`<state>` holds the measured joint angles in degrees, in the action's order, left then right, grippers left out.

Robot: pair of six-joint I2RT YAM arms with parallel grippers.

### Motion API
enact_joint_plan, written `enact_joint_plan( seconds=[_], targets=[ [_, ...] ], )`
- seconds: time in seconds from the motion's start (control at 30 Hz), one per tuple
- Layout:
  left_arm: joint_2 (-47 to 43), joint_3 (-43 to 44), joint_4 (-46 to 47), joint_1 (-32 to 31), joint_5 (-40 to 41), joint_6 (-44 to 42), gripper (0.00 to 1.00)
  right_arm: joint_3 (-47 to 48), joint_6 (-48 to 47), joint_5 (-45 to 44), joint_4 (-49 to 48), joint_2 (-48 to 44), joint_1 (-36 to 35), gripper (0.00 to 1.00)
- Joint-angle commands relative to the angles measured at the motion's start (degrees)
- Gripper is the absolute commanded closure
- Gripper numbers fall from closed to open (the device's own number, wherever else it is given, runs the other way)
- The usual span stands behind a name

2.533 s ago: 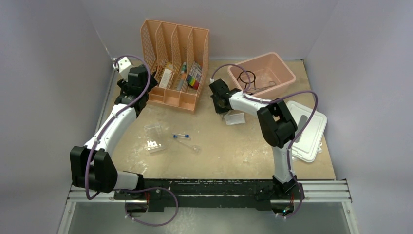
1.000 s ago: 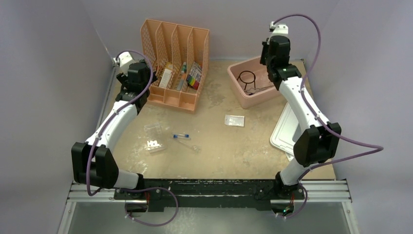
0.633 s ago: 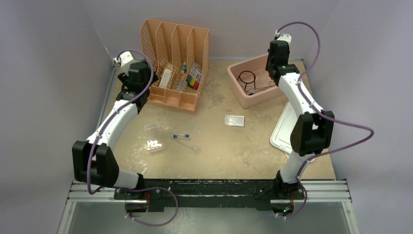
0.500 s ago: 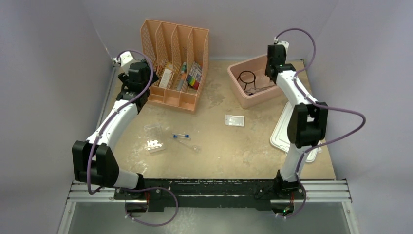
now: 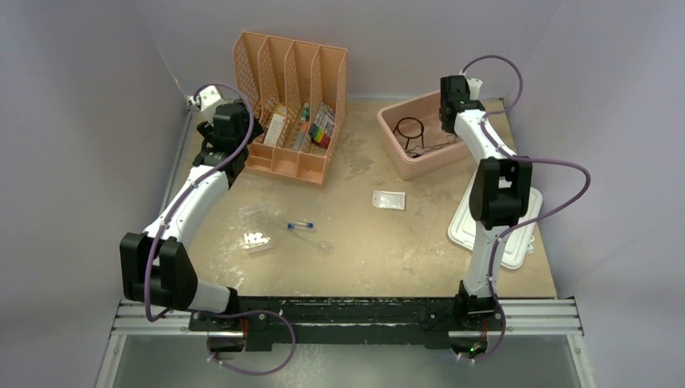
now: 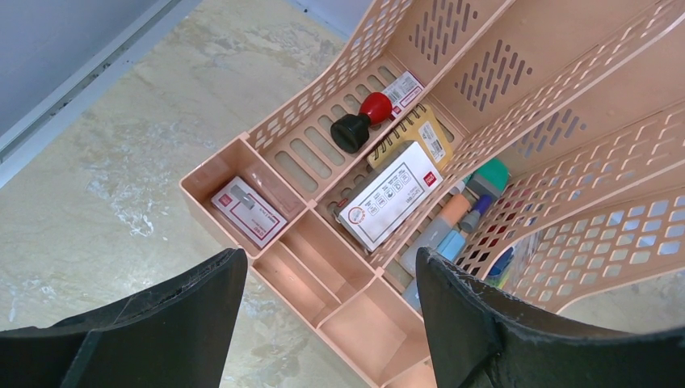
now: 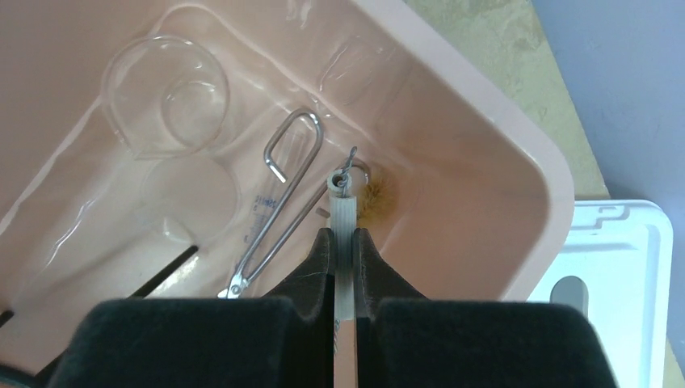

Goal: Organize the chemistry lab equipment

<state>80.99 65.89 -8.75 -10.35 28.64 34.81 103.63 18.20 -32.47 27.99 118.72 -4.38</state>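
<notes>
My right gripper lowers the hanging triangle of whitish tubes toward the metal tongs and yellowish bristly bit next, then releases it inside the tub (image 7: 485,113).
My right gripper (image 7: 343,234) is shut on a whitish ribbed rod with a twisted wire end (image 7: 344,198), apparently the wire triangle seen edge on. It hangs over the far right corner of the pink tub (image 7: 485,113). In the tub lie metal tongs (image 7: 279,202), a clear beaker (image 7: 170,101), a black wire ring (image 5: 409,129) and a yellowish bristly bit (image 7: 376,198). My left gripper (image 6: 329,275) is open and empty above the front left of the peach organizer (image 6: 266,267). A blue-capped tube (image 5: 300,226) and a clear tube (image 5: 313,240) lie mid-table.
The tub's white lid (image 5: 493,222) lies at the right, partly under my right arm. Two small clear boxes (image 5: 253,214) (image 5: 257,241) lie left of the tubes. A flat clear piece (image 5: 388,200) lies in front of the tub. Grey walls close the sides.
My right arm left the table by the flat clear piece, swung to the tub's far side, then dropped and folded in over its far right corner. The left arm barely moved.
</notes>
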Motion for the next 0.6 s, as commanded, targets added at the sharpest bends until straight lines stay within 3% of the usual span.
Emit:
enact_joint_plan(
  seconds=[0.0, 0.23, 0.33, 0.47, 0.57],
  targets=[
    [0.5, 1.9, 1.3, 0.2, -0.5, 0.8, 0.24, 3.5, 2.1, -3.3, 2.2, 1.7, 0.8, 1.0],
    [0.8, 1.9, 1.5, 0.2, -0.5, 1.1, 0.24, 3.6, 2.0, -0.3, 2.0, 3.4, 1.0, 0.98],
    [0.9, 1.9, 1.4, 0.2, -0.5, 1.1, 0.24, 3.8, 2.6, 2.6, 1.6, 3.2, 1.0, 0.89],
    [0.8, 2.3, 1.5, 0.2, -1.6, 0.4, 0.24, 3.4, 4.4, 6.0, 1.2, 0.9, 1.5, 0.68],
    [0.8, 2.2, 1.9, 0.2, -3.5, -0.2, 0.25, 3.7, 4.5, 7.6, 0.8, -1.1, 1.9, 0.61]
  ],
)
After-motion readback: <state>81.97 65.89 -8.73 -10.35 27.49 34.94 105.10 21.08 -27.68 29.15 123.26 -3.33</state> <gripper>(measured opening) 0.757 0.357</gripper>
